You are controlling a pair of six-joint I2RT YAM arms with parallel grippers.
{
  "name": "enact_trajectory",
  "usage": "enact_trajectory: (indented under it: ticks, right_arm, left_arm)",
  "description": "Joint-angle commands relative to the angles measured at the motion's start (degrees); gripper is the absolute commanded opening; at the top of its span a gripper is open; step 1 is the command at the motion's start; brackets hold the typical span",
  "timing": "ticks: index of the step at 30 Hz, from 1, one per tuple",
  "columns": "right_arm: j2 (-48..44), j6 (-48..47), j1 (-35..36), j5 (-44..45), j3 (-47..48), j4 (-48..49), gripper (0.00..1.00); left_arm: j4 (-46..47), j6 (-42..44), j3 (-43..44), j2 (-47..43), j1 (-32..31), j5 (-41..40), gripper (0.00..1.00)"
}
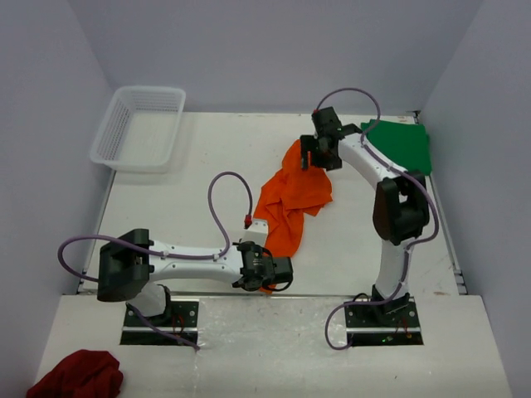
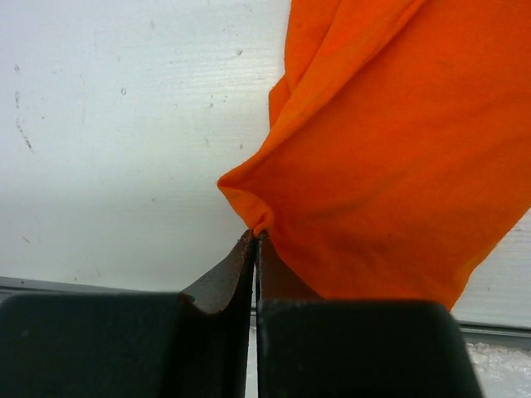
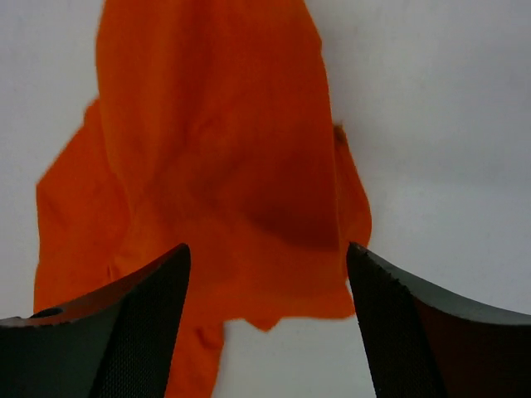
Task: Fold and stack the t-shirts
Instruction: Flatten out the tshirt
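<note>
The right gripper draws back next and lowers its open fingers around the orange t-shirt's corner (image 1: 329, 198) (image 3: 345, 308) below, since that corner juts onto bare table.
The orange t-shirt (image 1: 292, 197) lies crumpled in a long strip down the middle of the table. My left gripper (image 1: 274, 280) is at its near end, shut on a corner of the cloth; in the left wrist view the fingertips (image 2: 255, 235) pinch the hem of the orange t-shirt (image 2: 398, 157). At the shirt's far end my right gripper (image 1: 307, 157) hovers open. The right wrist view shows the right gripper (image 3: 267, 249) wide apart above the orange t-shirt (image 3: 216, 166), gripping nothing. The dark green t-shirt (image 1: 403, 144) lies flat at the far right corner.
A white mesh basket (image 1: 139, 128) stands at the far left of the table. A dark red cloth (image 1: 76, 375) lies bunched on the near ledge at bottom left. The right arm's elbow (image 1: 400, 209) stands beside the orange shirt.
</note>
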Motion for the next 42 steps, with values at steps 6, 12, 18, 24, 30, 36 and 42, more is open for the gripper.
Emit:
enact_trajectory:
  ticks: [6, 12, 18, 24, 30, 36, 42]
  right_arm:
    - [-22.4, 7.7, 0.2, -0.6, -24.2, 13.2, 0.46]
    - [-23.2, 10.9, -0.5, -3.9, -32.4, 19.5, 0.46]
    - [-21.5, 13.9, -1.5, -3.7, -36.6, 22.9, 0.57]
    - [-21.5, 14.8, -3.2, -2.1, -39.8, 24.4, 0.61]
    - [-21.1, 15.0, -4.5, -1.9, -42.7, 26.5, 0.59]
    - [-20.7, 15.7, -5.1, -3.7, -42.7, 27.3, 0.54]
    - [-19.8, 15.9, -5.2, -4.1, -41.8, 26.9, 0.51]
  left_arm:
    - [5.0, 4.8, 0.5, 0.3, 0.6, -0.7, 0.0]
    - [4.9, 5.3, 0.2, 0.0, 0.6, -0.6, 0.0]
    - [4.9, 5.4, -0.4, -1.2, 0.6, -0.1, 0.0]
    - [5.5, 5.7, -0.4, -0.3, 0.6, 0.6, 0.0]
    - [6.0, 6.2, -0.6, 0.0, 0.5, 1.2, 0.0]
    - [5.6, 5.8, -1.0, -0.8, 0.4, 1.3, 0.0]
    - [4.8, 5.0, -1.0, -1.4, 0.1, 1.2, 0.0]
